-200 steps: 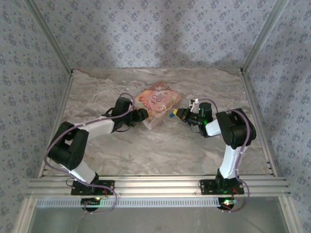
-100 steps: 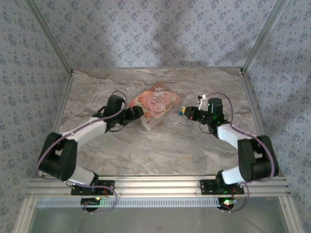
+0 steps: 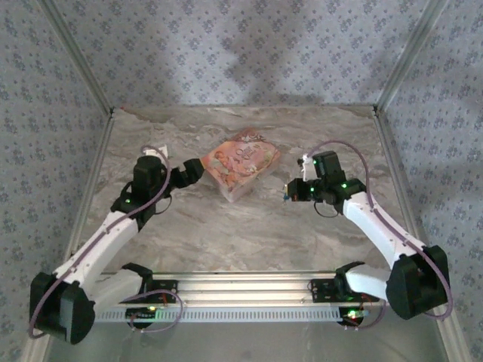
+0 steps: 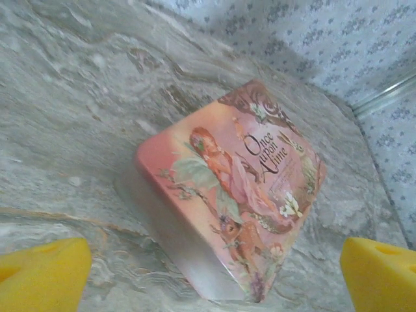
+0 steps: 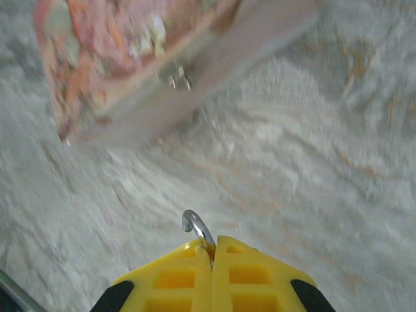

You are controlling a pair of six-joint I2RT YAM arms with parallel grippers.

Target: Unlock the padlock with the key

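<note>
Next I should draw my right gripper back, lower it and release the padlock clear of the tin, since bare marble tabletop lies below the gripper and toward the bar.
A pink picture tin (image 3: 240, 162) lies mid-table; its small metal clasp (image 5: 177, 77) faces my right gripper. The right gripper (image 3: 289, 192) hovers to the right of the tin, its yellow fingers (image 5: 170, 278) shut on the padlock. Only the padlock's silver shackle (image 5: 197, 227) pokes out, its hooked end free and apart from the clasp. The padlock's body and the key are hidden. My left gripper (image 3: 195, 173) stands open just left of the tin, which fills the gap ahead of its yellow pads (image 4: 45, 270) without touching them.
The marble tabletop (image 3: 249, 234) is bare in front of the tin. Patterned walls (image 3: 241, 53) and metal frame posts (image 3: 396, 64) close in the back and sides. A rail (image 3: 249, 286) runs along the near edge.
Both arms have drawn back from the tin: the left gripper leftward, the right gripper rightward and nearer, carrying the padlock away from the clasp.
</note>
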